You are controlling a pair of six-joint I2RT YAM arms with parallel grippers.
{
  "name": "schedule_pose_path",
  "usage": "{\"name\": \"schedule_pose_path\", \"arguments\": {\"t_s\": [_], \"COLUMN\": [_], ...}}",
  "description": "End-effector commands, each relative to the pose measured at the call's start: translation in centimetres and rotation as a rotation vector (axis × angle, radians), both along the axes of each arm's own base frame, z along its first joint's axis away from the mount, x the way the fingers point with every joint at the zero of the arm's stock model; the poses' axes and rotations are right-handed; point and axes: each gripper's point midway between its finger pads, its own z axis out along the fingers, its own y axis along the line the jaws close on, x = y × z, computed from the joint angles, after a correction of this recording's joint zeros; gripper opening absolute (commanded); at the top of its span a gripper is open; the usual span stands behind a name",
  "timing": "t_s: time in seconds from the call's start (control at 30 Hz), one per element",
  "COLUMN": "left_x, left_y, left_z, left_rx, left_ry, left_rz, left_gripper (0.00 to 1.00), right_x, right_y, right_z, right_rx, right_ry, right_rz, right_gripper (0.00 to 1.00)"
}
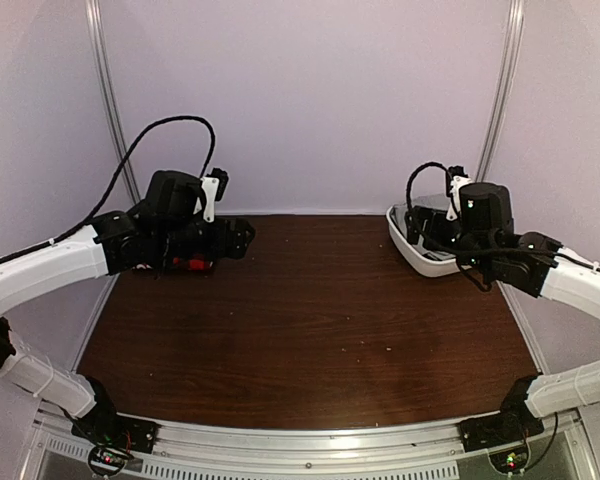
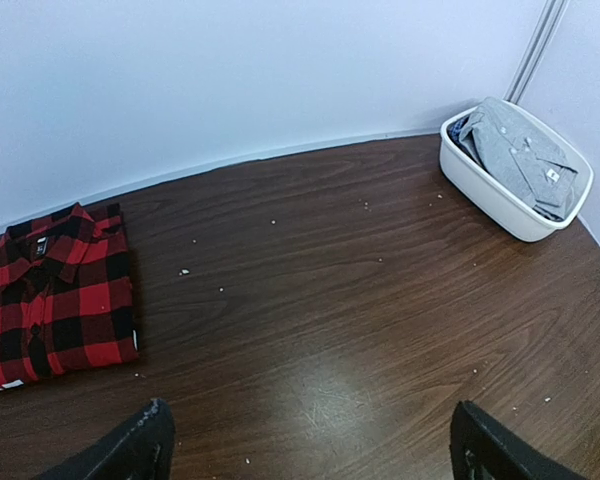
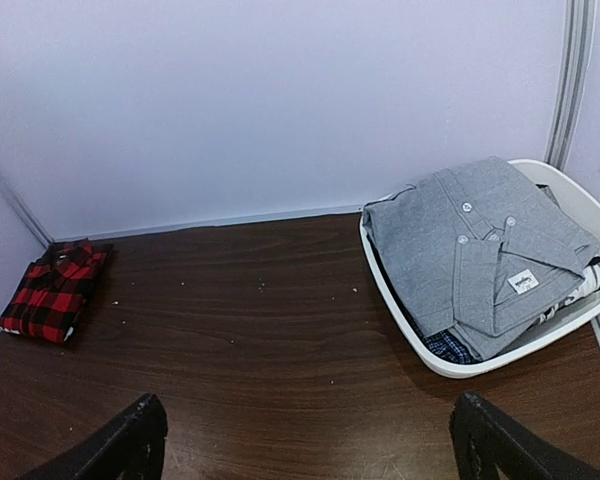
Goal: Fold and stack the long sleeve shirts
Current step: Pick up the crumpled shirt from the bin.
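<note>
Next, my right gripper moves outward and down onto the grey collar flap by the white label (image 3: 483, 303), since the flap lies on top.
The red-and-black plaid shirt (image 2: 55, 295) lies folded flat at the table's back left; it also shows in the right wrist view (image 3: 55, 290), and a red bit of it (image 1: 192, 265) peeks out under my left arm. The light grey shirt (image 3: 480, 245) lies folded on top of the clothes in a white basket (image 3: 391, 306) at the back right; it also shows in the left wrist view (image 2: 525, 160). My left gripper (image 2: 315, 450) hangs open and empty above bare table right of the plaid shirt. My right gripper (image 3: 310, 445) hangs open and empty left of the basket.
The basket (image 1: 405, 245) stands against the back right corner, partly hidden by my right arm. A blue checked cloth (image 3: 445, 347) shows under the grey shirt. The dark wooden table (image 1: 310, 320) is walled at back and sides and carries small crumbs.
</note>
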Motion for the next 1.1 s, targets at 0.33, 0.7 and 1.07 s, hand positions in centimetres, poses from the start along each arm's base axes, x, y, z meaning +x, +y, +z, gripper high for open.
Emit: {"name": "schedule_pose_path", "arguments": {"t_s": [0.33,0.7,1.07], "left_x": [-0.1,-1.5,-2.1], "left_y": [0.1,0.3,-0.1], "left_z": [4.2,4.9,4.3], "left_rx": [-0.095,-0.129,-0.149], "left_ry": [-0.039,-0.022,0.009], "left_rz": [-0.032,-0.079,-0.111], "left_gripper": [0.98,0.98,0.98], "right_x": [3.9,13.5,17.5], "right_y": [-1.8,-10.7,-14.7], "right_z": [-0.3,-3.4,-13.0], "right_rx": [-0.021,-0.033,-0.044], "right_ry": [0.096,0.193,0.393], "right_rz": [-0.082,-0.253,-0.314], "right_gripper": [1.00,1.00,0.99]}}
